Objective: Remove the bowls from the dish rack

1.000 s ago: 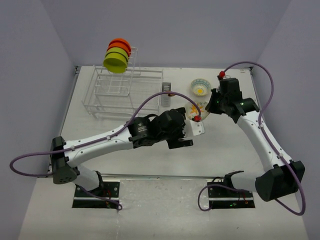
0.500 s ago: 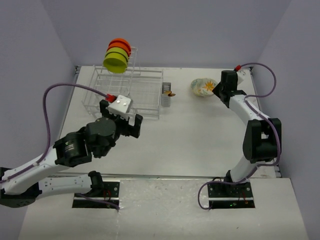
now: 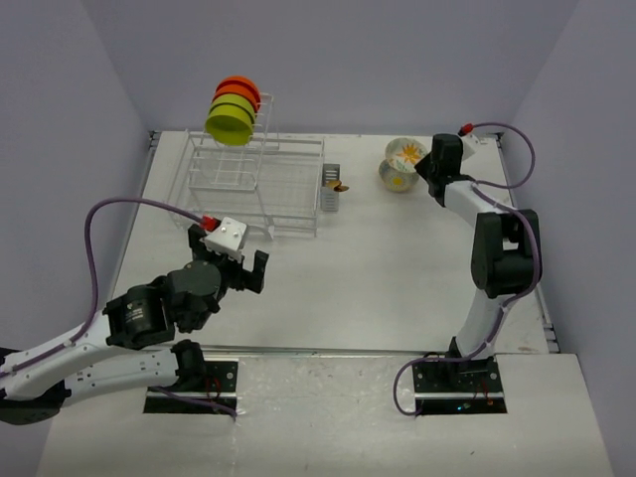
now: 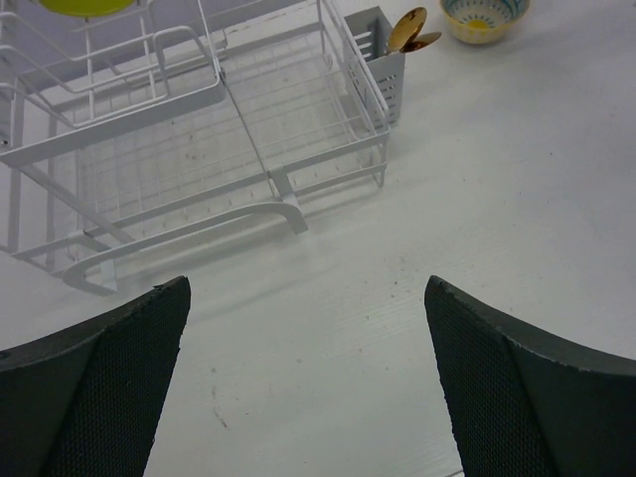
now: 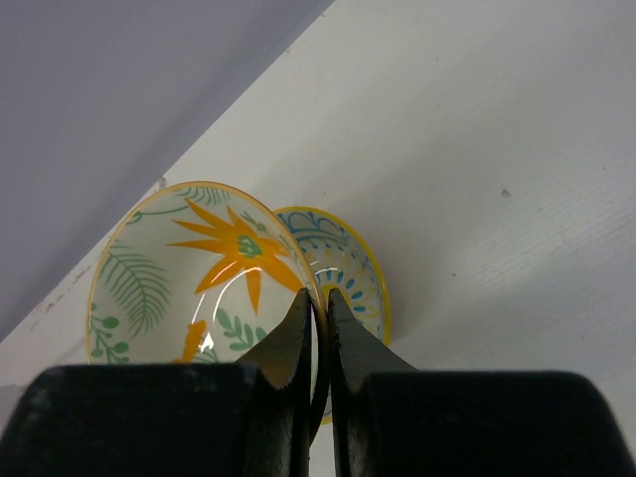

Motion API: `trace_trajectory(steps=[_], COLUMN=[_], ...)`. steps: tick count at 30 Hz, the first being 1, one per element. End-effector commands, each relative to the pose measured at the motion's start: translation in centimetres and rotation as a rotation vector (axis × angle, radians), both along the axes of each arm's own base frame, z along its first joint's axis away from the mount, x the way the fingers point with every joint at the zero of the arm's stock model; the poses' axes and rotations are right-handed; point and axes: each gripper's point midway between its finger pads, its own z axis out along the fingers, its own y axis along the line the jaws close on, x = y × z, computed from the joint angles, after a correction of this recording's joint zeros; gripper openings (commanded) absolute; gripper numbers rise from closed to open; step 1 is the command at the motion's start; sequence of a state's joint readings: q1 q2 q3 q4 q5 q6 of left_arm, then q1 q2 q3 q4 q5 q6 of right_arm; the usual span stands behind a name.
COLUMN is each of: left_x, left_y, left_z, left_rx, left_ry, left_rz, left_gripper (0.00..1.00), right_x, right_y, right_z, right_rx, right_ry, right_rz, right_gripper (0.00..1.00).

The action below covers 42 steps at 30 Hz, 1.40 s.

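The right gripper lowers and shifts toward the patterned bowl [image 3: 398, 179] [image 5: 331, 292] next. It settles the cream bowl inside before opening, since the patterned one sits open below it.
Orange-red and lime-green bowls [image 3: 235, 107] stand on edge in the tall tower of the white dish rack [image 3: 248, 189] at the far left. My right gripper [image 3: 422, 165] is shut on the rim of a cream bowl with an orange flower inside [image 5: 199, 268], tilted on edge at the far right. A second patterned bowl, yellow-rimmed with blue marks [image 5: 353, 273], sits on the table just in front of it, partly beneath it. My left gripper [image 3: 243, 268] hangs open and empty over the table in front of the rack [image 4: 229, 149].
A small grey cutlery caddy [image 4: 384, 62] with golden spoons [image 4: 412, 30] hangs on the rack's right end. The rack's low tray holds nothing. Purple walls close in behind and on both sides of the table [image 3: 397, 268].
My left arm has drawn back from the table's middle to the near left, its jaws open. My right arm has carried the flower bowl to the far right, beside the other patterned bowl.
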State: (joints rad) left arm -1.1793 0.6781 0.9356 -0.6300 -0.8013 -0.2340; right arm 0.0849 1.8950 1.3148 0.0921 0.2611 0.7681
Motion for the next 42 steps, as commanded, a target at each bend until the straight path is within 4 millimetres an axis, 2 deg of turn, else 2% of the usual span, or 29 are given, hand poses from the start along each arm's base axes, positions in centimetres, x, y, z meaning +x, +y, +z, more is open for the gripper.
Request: trace_trajectory(steps=[1,6,10,12,13,18,21,23,24,30,31,32,34,35,36,37,38,39,42], left_x=[0.4,0.7,1.5,2.0,2.1,2.7,2.8,2.9,3.0,4.2,4.4,4.6,5.2,5.6,5.9,6.7,7.3,8.5,11.4], left_y=[0.6,1.4,2.1,2.6,2.4,2.3,2.1,2.1,2.1,4.0,4.2,4.3,4.3,3.9,3.3,1.9,0.9,-0.5,-0.9], left_z=[2.4,3.4,3.5,3.5,3.4,2.7,2.7,2.8,2.8,3.3,3.6,3.9,5.0,5.5,6.0,7.3,8.3,9.6,12.6], left_rx=[-0.098,-0.157,-0.185,-0.192,-0.194,-0.176,-0.174,-0.179,-0.182,-0.266,-0.284,-0.326,-0.376,-0.416,-0.436,-0.46,-0.474,-0.484,-0.56], left_ry=[-0.068,-0.081,-0.091,-0.098,-0.093,-0.077,-0.073,-0.073,-0.072,-0.062,-0.062,-0.059,-0.072,-0.072,-0.07,-0.073,-0.079,-0.078,-0.08], left_rz=[0.036,0.061,0.07,0.087,0.073,0.074,0.068,0.07,0.072,0.228,0.254,0.282,0.331,0.338,0.329,0.307,0.283,0.276,0.297], left_gripper=[1.0,1.0,1.0,1.0,1.0,1.0,1.0,1.0,1.0,1.0,1.0,1.0,1.0,1.0,1.0,1.0,1.0,1.0,1.0], right_x=[2.6,3.1,3.4,3.6,3.7,3.9,4.0,3.9,3.7,2.2,1.6,0.8,-0.6,-2.2,-3.1,-4.2,-6.3,-7.4,-11.8], right_y=[0.5,1.0,1.2,1.2,1.2,1.6,1.9,2.2,2.3,1.9,1.6,1.5,1.6,1.6,1.7,2.0,1.9,2.0,2.0], right_z=[4.0,1.5,1.1,1.5,1.4,0.4,0.7,1.2,1.9,5.1,7.2,7.3,9.1,10.9,11.9,12.5,14.0,14.4,16.2], right_rx=[0.051,0.052,0.044,0.039,0.035,0.029,0.032,0.041,0.044,0.036,0.031,0.029,0.034,0.037,0.037,0.039,0.038,0.041,0.032], right_ry=[-0.169,-0.129,-0.121,-0.118,-0.112,-0.064,-0.066,-0.068,-0.077,-0.111,-0.142,-0.133,-0.156,-0.169,-0.175,-0.163,-0.153,-0.139,-0.124], right_rz=[-0.007,0.025,0.042,0.046,0.047,0.076,0.092,0.109,0.115,0.105,0.105,0.104,0.116,0.121,0.133,0.154,0.162,0.171,0.199], right_gripper=[0.01,0.04,0.07,0.1,0.14,0.26,0.33,0.42,0.48,0.6,0.63,0.64,0.72,0.77,0.88,0.94,0.99,0.99,0.99])
